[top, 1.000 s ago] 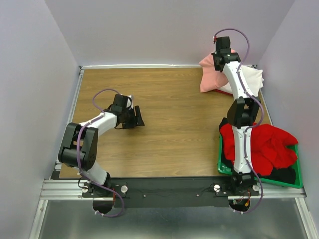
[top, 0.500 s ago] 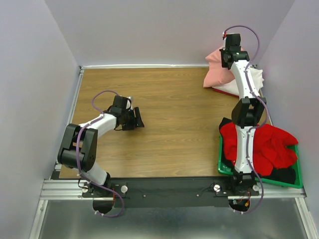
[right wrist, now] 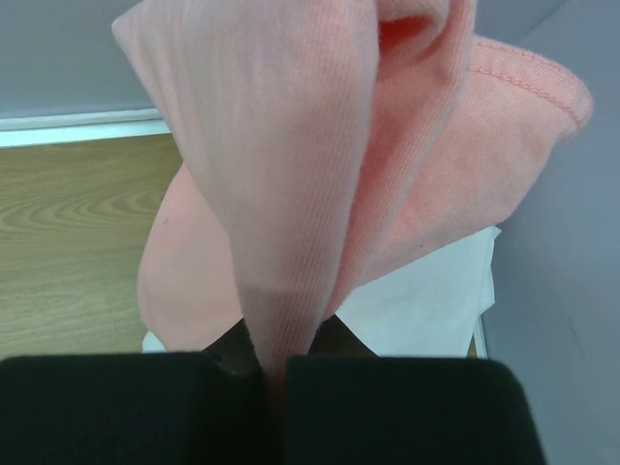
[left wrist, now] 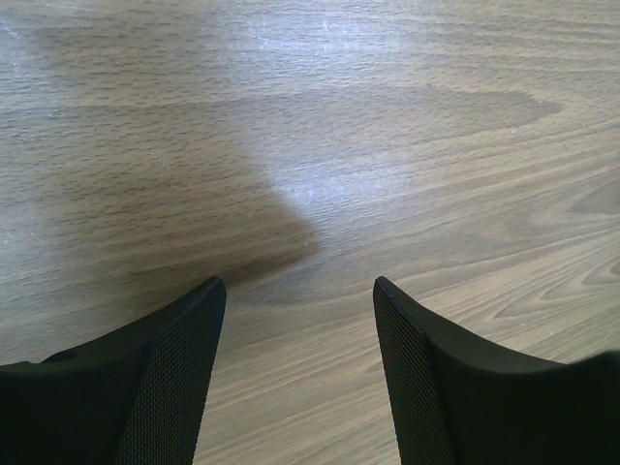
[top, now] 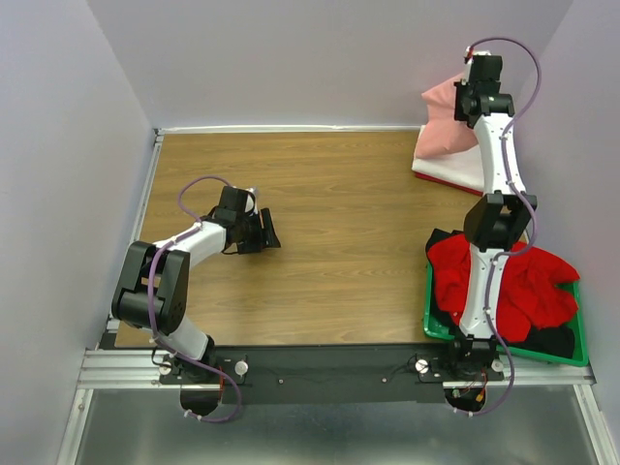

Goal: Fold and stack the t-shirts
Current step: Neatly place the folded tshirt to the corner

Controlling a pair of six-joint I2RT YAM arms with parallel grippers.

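Note:
My right gripper will next move down toward the folded white t-shirt (top: 465, 167) (right wrist: 418, 302), which lies below its raised fingers, and release the salmon-pink t-shirt on it.
My right gripper (top: 472, 105) is shut on the salmon-pink t-shirt (top: 444, 128) and holds it up over the far right corner; the cloth (right wrist: 291, 194) hangs from between the jaws. Under it lies a folded white t-shirt (top: 465, 167) on a red one whose edge (top: 438, 179) shows; the white cloth (right wrist: 426, 300) shows in the right wrist view. A crumpled bright red t-shirt (top: 523, 286) and a dark one (top: 552, 341) lie in the crate. My left gripper (top: 272, 232) is open and empty low over bare wood at the left, its fingers (left wrist: 184, 358) apart.
A green plastic crate (top: 433, 327) stands at the near right by the right arm's base. The wooden table (top: 329, 223) has grey walls at the back and sides. The right arm's upper links reach over the crate.
My right gripper has carried the salmon-pink t-shirt to the right and further back, over the white shirt in the corner. The left arm has not moved.

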